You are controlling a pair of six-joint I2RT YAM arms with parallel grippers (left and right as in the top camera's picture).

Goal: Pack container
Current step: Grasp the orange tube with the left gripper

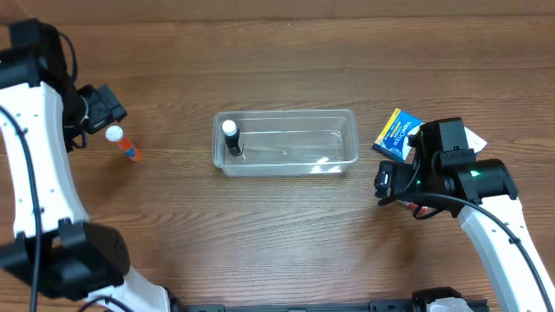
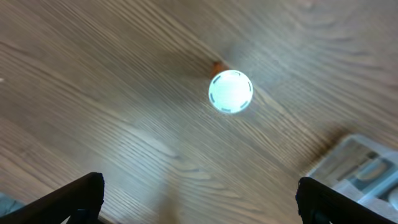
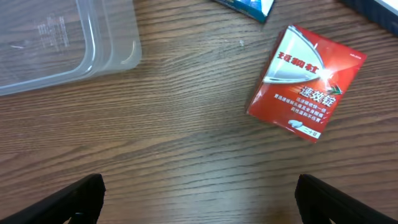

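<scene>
The orange bottle is standing upright with its white cap facing up. My left gripper will move down toward it, with open fingers around its upper part [image 1: 116, 136] [image 2: 230, 91].
The container [image 1: 299, 146] is a clear shallow tub at the table's middle. A small dark bottle with a white cap [image 1: 231, 137] stands in its left end. An orange bottle with a white cap [image 1: 122, 144] stands left of the tub; in the left wrist view its cap [image 2: 231, 91] shows from above. My left gripper [image 1: 104, 108] [image 2: 199, 202] is open and empty above and beside it. My right gripper [image 1: 390, 182] [image 3: 199, 199] is open and empty over bare wood, right of the tub. A red packet [image 3: 305, 84] lies ahead of it. A blue packet [image 1: 397, 134] lies nearby.
The tub's corner shows in the left wrist view [image 2: 360, 165] and in the right wrist view [image 3: 68, 43]. The blue packet's edge [image 3: 249, 7] shows at the top of the right wrist view. The wooden table runs across the overhead view.
</scene>
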